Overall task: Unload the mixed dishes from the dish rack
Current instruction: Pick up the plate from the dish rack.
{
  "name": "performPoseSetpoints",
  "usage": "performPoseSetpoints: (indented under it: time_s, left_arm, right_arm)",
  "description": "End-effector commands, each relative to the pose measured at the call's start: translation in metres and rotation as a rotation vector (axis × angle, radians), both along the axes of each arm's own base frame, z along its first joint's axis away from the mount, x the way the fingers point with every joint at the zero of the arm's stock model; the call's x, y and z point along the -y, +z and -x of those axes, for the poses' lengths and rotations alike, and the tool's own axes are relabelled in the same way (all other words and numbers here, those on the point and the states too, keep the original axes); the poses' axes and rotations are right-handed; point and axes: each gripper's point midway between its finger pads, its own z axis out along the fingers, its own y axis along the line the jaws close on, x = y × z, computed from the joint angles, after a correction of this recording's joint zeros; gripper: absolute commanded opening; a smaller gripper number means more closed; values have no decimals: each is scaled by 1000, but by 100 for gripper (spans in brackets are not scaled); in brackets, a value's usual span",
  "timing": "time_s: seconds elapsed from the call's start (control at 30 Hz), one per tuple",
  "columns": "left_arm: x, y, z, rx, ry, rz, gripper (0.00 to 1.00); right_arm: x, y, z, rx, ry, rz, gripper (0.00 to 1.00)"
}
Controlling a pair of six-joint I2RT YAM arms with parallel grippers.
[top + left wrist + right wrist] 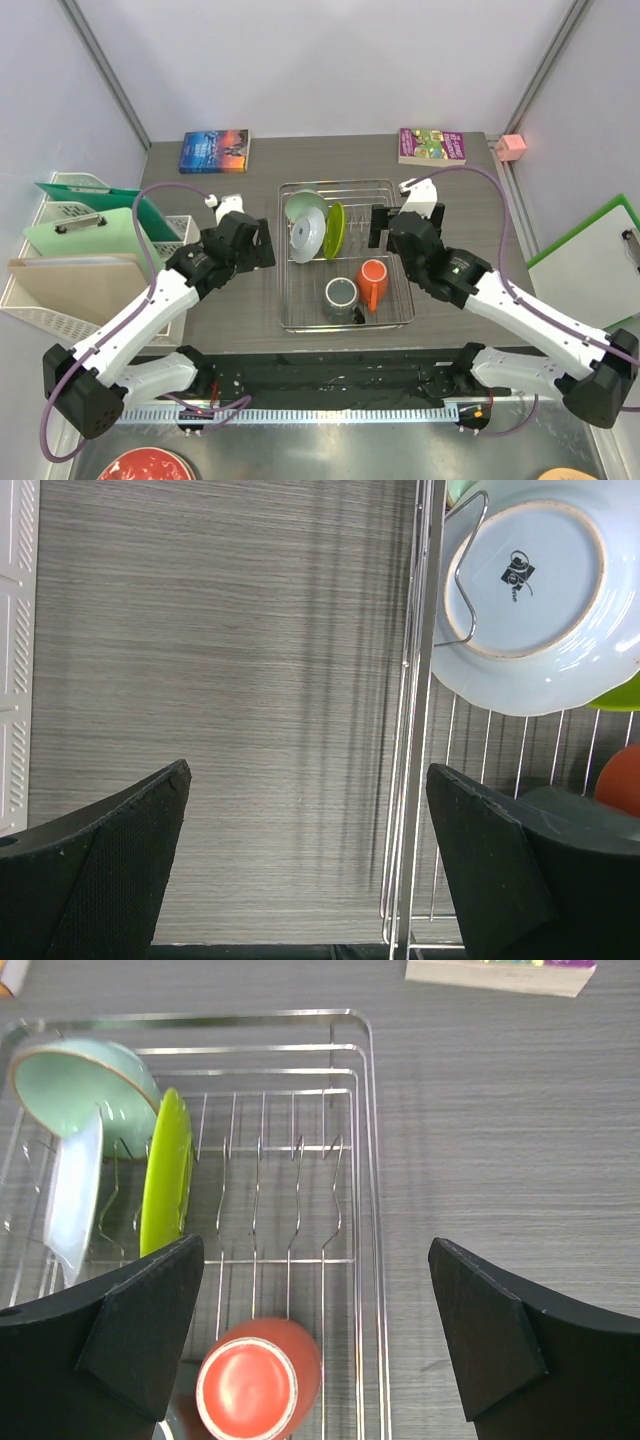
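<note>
I should next move my right gripper across and down onto the lime plate's upper rim, because the lime plate stands below my gripper, to its left in the top view.
The silver wire dish rack (335, 184) sits mid-table. In it stand a pale mint-green bowl (300, 207), a light grey plate (308, 236) and a small lime-green plate (335, 230). An orange mug (372, 283) and a grey metallic mug (341, 296) sit upside down near the front. My left gripper (264, 244) is open and empty beside the rack's left edge (415, 730), with the grey plate (530, 600) ahead. My right gripper (378, 228) is open and empty over the rack's right rim (365, 1160), above the orange mug (258, 1380), with the lime plate (165, 1175) and the bowl (85, 1085) ahead.
Two books lie at the back, one left (215, 150) and one right (432, 145). White slotted file trays (60, 215) with clipboards stand at the left. A pink object (512, 146) and a clipboard (590, 245) are at the right. A red plate (140, 467) lies below the table edge.
</note>
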Motion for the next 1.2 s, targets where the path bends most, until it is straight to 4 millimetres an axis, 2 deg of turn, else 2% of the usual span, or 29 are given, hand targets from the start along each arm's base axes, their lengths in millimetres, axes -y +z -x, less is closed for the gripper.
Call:
performPoseSetpoints:
  time_s: [0.0,0.13,0.17,0.2,0.23,0.27,0.3,0.33,0.37,0.4,0.6,0.73,1.17]
  left_arm:
    - [5,11,-7,47,-2,35,100]
    - [1,3,-7,28,13,10,100]
    - [0,1,-6,15,18,-4,100]
    - [-2,-1,-6,6,23,-15,100]
    - [-3,-3,-6,-2,26,-25,100]
    - [-5,-5,-5,-13,35,-43,100]
    - [-7,-6,-5,-18,40,-51,100]
    - [-8,-6,-5,-20,42,-56,100]
    - [-8,-8,-4,-25,45,-62,100]
    - [-9,-8,-4,-26,46,-62,100]
    - [-4,-4,-2,-4,29,-16,100]
    - [-2,2,-2,24,20,12,99]
    - [-2,1,1,22,25,34,99]
  right_arm:
    - [-14,-9,-4,-36,43,13,100]
    - [-26,-23,-13,-84,48,52,94]
    - [-26,-22,-16,-84,31,56,92]
    - [-29,-13,-20,-72,21,46,89]
    - [-30,-13,-24,-79,8,60,81]
    - [-33,-18,-28,-93,-3,82,79]
    - [-33,-5,-35,-68,-44,76,77]
    - [-32,-5,-36,-77,-61,101,75]
    - [-36,-12,-40,-93,-76,139,74]
    - [-35,4,-47,-60,-120,143,73]
    - [-52,13,-57,-74,-138,209,72]
    - [-64,-1,-59,-108,-110,193,73]
    - [-99,-40,-66,-207,-52,150,70]
